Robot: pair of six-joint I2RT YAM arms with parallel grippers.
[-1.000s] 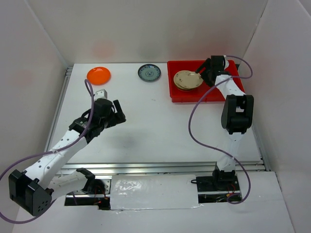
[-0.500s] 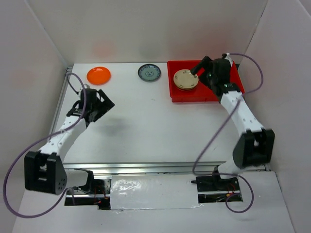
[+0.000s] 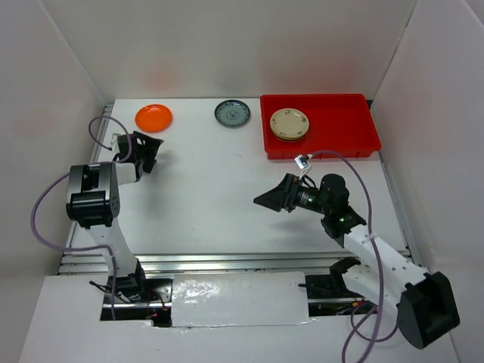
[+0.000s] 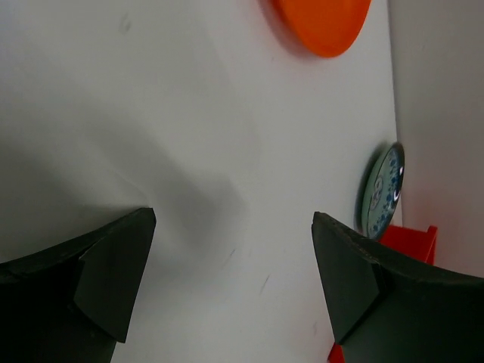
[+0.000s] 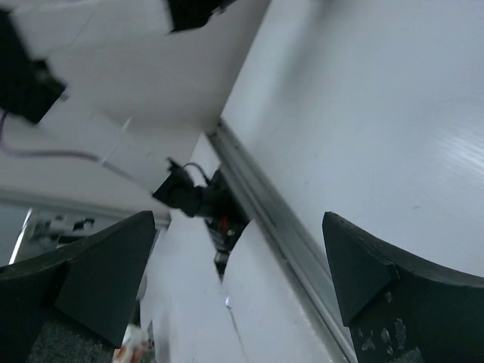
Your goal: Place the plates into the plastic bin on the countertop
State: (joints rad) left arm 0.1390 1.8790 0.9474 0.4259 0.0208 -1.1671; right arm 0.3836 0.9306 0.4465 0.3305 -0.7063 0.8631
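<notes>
My left gripper reaches outward and down and closes on the near rim of the orange plate next, as that plate lies outward of and below it.
An orange plate (image 3: 153, 116) lies at the back left of the white countertop (image 3: 227, 189). A grey-blue patterned plate (image 3: 232, 113) lies at the back middle. The red plastic bin (image 3: 340, 125) stands at the back right and holds a stack of plates with a cream patterned one on top (image 3: 290, 124). My left gripper (image 3: 153, 150) is open and empty, just short of the orange plate. Its wrist view shows the orange plate (image 4: 324, 23), the grey-blue plate (image 4: 382, 193) and a bin corner (image 4: 412, 242). My right gripper (image 3: 270, 198) is open and empty over the table's middle, pointing left.
White walls enclose the table on the left, back and right. A metal rail (image 3: 242, 261) runs along the near edge and also shows in the right wrist view (image 5: 265, 208). Purple cables loop beside both arms.
The right gripper has let go of the plate in the bin and drawn back to the table's middle. The left gripper has moved back and left, toward the orange plate.
</notes>
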